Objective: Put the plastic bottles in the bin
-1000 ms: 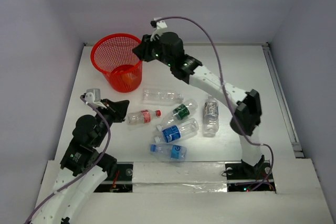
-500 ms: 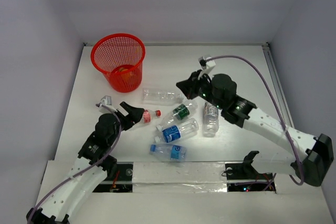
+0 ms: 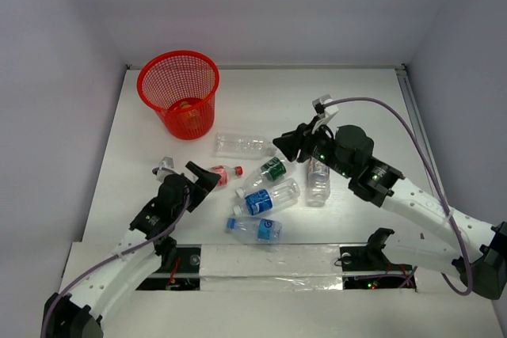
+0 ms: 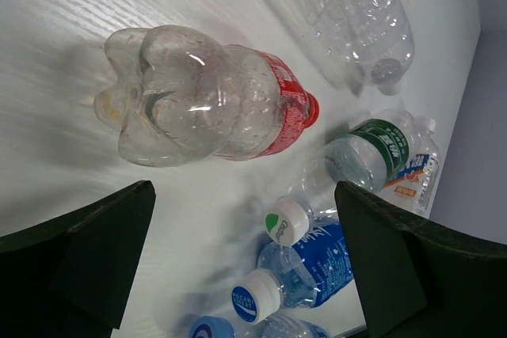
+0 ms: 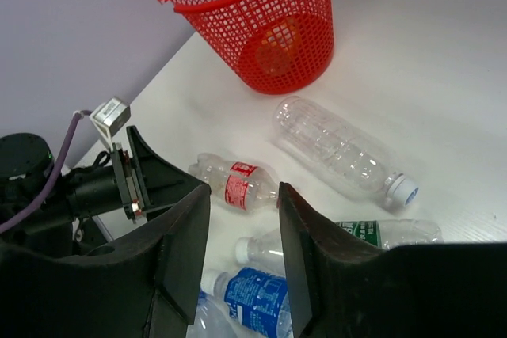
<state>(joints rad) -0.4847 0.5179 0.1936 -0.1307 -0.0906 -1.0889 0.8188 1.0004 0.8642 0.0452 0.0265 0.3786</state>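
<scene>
The robot will bring its open left gripper outward and down, with a turn, onto the clear base of the red-labelled bottle, because that end of the bottle is nearest the gripper's fingers.
The red mesh bin [image 3: 178, 93] stands at the back left with an orange bottle [image 3: 187, 108] inside; it also shows in the right wrist view, bin [image 5: 261, 21]. Several plastic bottles lie mid-table: an unlabelled one [image 3: 244, 146], a red-labelled one [image 3: 226, 174], a green-labelled one [image 3: 271, 170], two blue-labelled ones [image 3: 265, 198] and a white-labelled one [image 3: 318, 176]. My left gripper [image 3: 202, 176] is open just short of the red-labelled bottle [image 4: 206, 96], holding nothing. My right gripper [image 3: 287, 144] hovers over the cluster, its jaws partly apart and empty.
The left arm's gripper [image 5: 150, 180] appears in the right wrist view beside the red-labelled bottle [image 5: 238, 184]. Grey walls enclose the table on three sides. A taped strip [image 3: 269, 263] runs along the near edge between the arm bases.
My right arm swung from above the bin back down to the bottle cluster. My left gripper advanced toward the red-labelled bottle and opened wide.
</scene>
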